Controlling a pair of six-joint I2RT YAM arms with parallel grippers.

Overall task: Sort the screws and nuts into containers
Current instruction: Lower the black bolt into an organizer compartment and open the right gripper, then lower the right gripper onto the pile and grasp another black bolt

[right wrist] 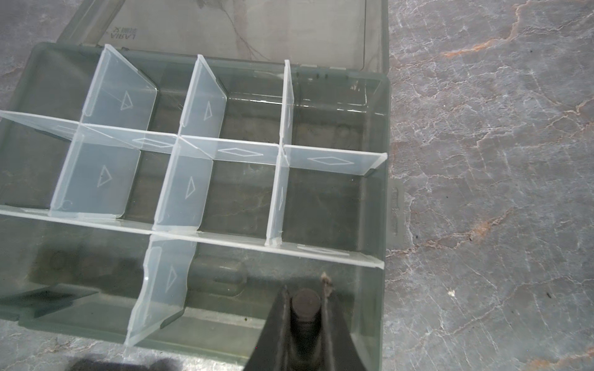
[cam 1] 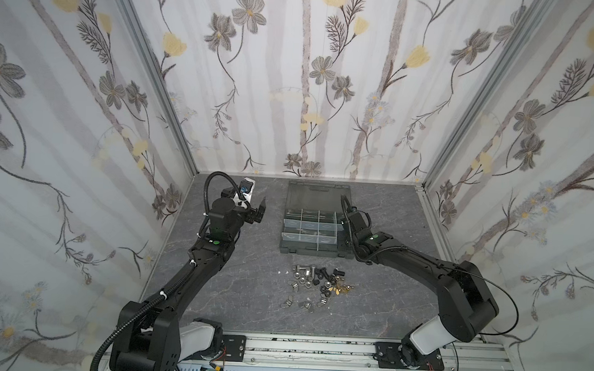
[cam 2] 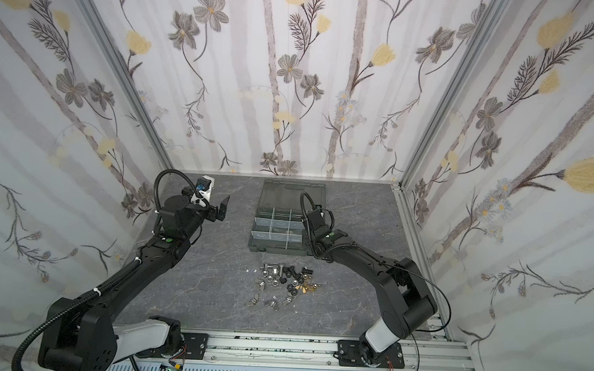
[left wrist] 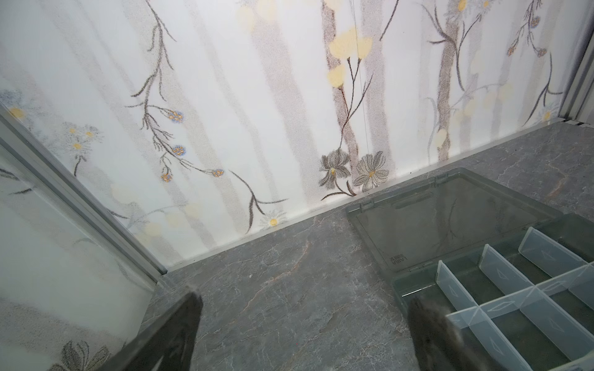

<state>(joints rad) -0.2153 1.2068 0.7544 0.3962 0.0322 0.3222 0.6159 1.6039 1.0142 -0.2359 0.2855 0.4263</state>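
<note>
Next, my right gripper lowers, easing slightly toward the case's upright divider, and releases the black screw on the near section's bare bottom below the gripper.
Loose screws (cam 1: 301, 271) and nuts (cam 1: 328, 287) lie in a pile on the grey table in front of the organizer case (cam 1: 287, 243). Its containers (right wrist: 324, 205) are split by translucent dividers. My right gripper (right wrist: 305, 295) is shut on a black screw (right wrist: 305, 303), held head outward over the case's near right compartment. In both top views the wrist hides those fingers. My left gripper (cam 1: 257, 210) hangs open and empty above bare table, left of the case; its fingers (left wrist: 173, 334) frame the wrist view.
The smoky lid (cam 1: 317, 198) lies open flat behind the case, near the back wall. Several silver wing nuts (cam 1: 287, 302) sit nearest the front. Tiny white specks (cam 1: 281, 272) lie left of the pile. Papered walls close three sides; a rail (cam 1: 315, 349) runs along the front.
</note>
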